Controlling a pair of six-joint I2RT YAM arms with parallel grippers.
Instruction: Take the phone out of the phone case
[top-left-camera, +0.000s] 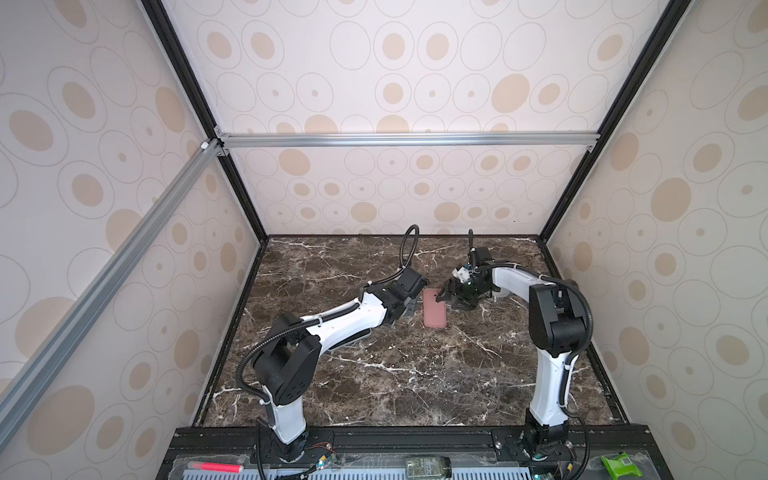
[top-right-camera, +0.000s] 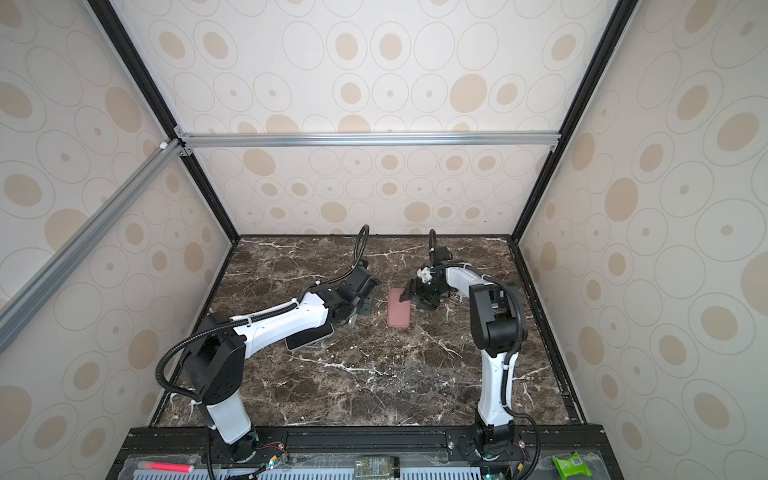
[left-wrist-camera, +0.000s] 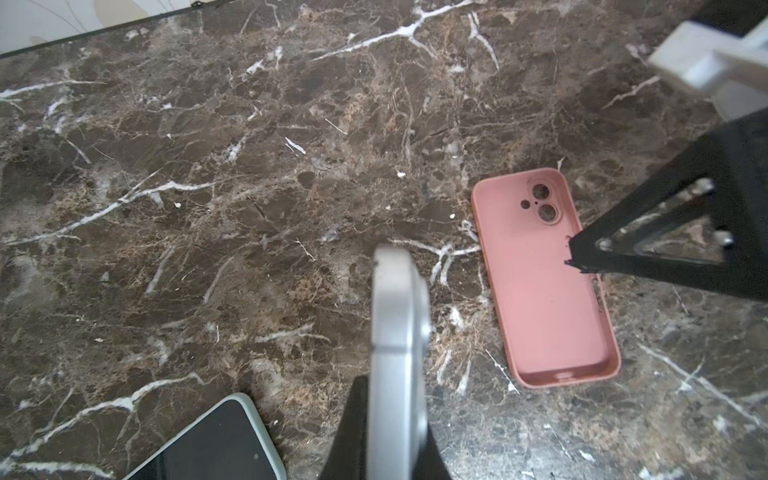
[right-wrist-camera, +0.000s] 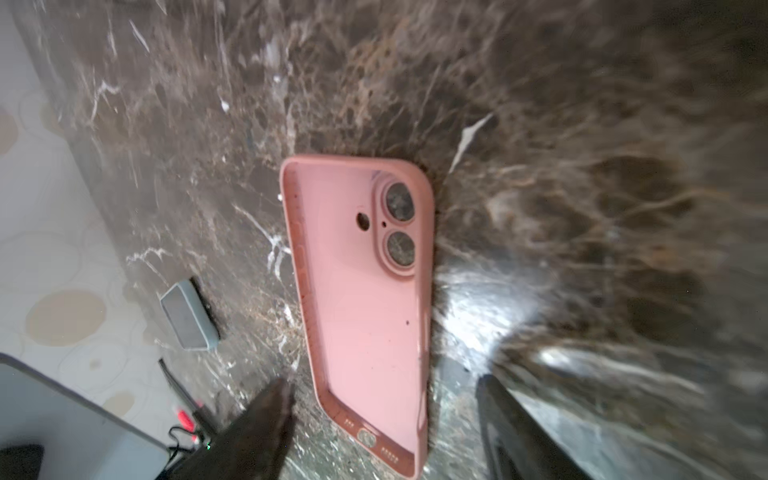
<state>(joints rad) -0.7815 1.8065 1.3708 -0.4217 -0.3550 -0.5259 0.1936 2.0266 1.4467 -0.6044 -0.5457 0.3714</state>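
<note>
My left gripper should next lower the silver-grey phone onto the bare marble beside the pink phone case and release it there. The bare marble lies clear below my left gripper.
The pink phone case (top-left-camera: 435, 313) (top-right-camera: 399, 313) lies empty, hollow side up, on the marble table; its camera holes show in the left wrist view (left-wrist-camera: 544, 291) and the right wrist view (right-wrist-camera: 365, 291). A silver-grey phone (left-wrist-camera: 397, 332), seen edge-on, is clamped in my left gripper (left-wrist-camera: 395, 399), which hangs just left of the case in both top views (top-left-camera: 409, 311) (top-right-camera: 359, 316). My right gripper (right-wrist-camera: 386, 415) (top-left-camera: 442, 293) is open. Its fingers (right-wrist-camera: 266, 415) are at the right long side of the case, with one tip over it.
Another phone (top-right-camera: 309, 338) (left-wrist-camera: 208, 440) with a dark screen and a pale rim lies flat under my left forearm. Black frame rails and papered walls (top-left-camera: 665, 249) close in the table. A pink marker (top-left-camera: 216, 467), a bottle (top-left-camera: 428, 465) and a green packet (top-left-camera: 621, 465) sit on the front ledge.
</note>
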